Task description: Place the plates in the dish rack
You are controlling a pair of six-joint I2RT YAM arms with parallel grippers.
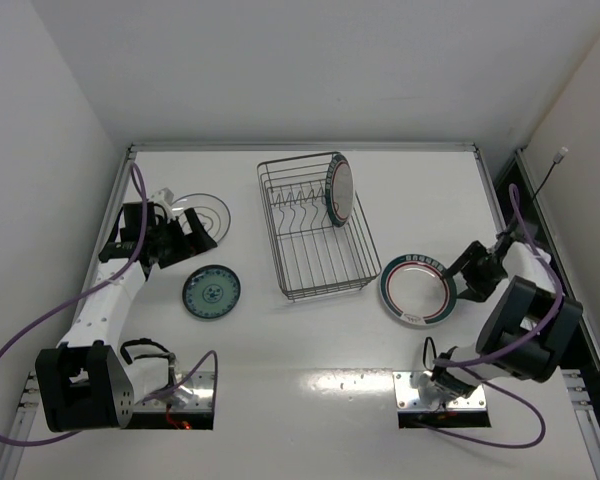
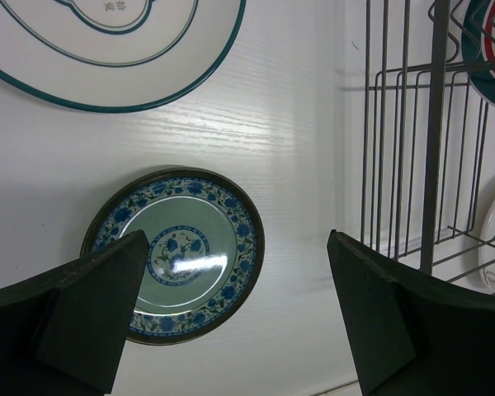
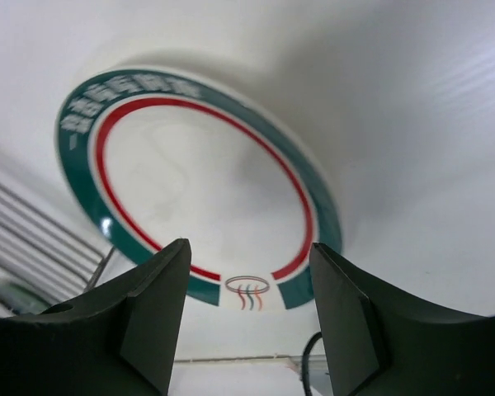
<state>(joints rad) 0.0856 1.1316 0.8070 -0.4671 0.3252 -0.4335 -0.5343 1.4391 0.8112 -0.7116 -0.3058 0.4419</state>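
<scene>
My right gripper lowers back and inward to the second plate's near rim, on the side away from the rack (image 1: 315,245) next.
The wire dish rack (image 1: 315,245) stands mid-table, with one green-and-red-rimmed white plate (image 1: 339,190) upright in its far right end. A second such plate (image 1: 417,290) lies flat to the right of the rack. My right gripper (image 1: 458,280) is open just off its right edge, and in the right wrist view the plate (image 3: 190,173) lies ahead of the open gripper (image 3: 249,252). The small teal-patterned plate (image 1: 211,293) lies left of the rack. The thin-green-rimmed white plate (image 1: 208,213) lies behind it. My left gripper (image 1: 193,245) is open and empty between them, and the teal plate (image 2: 177,252) shows below it.
White walls close in the table on the left, back and right. The rack's wires (image 2: 433,140) show at the right of the left wrist view, and the thin-green-rimmed white plate (image 2: 107,49) at its top. Purple cables trail from both arms.
</scene>
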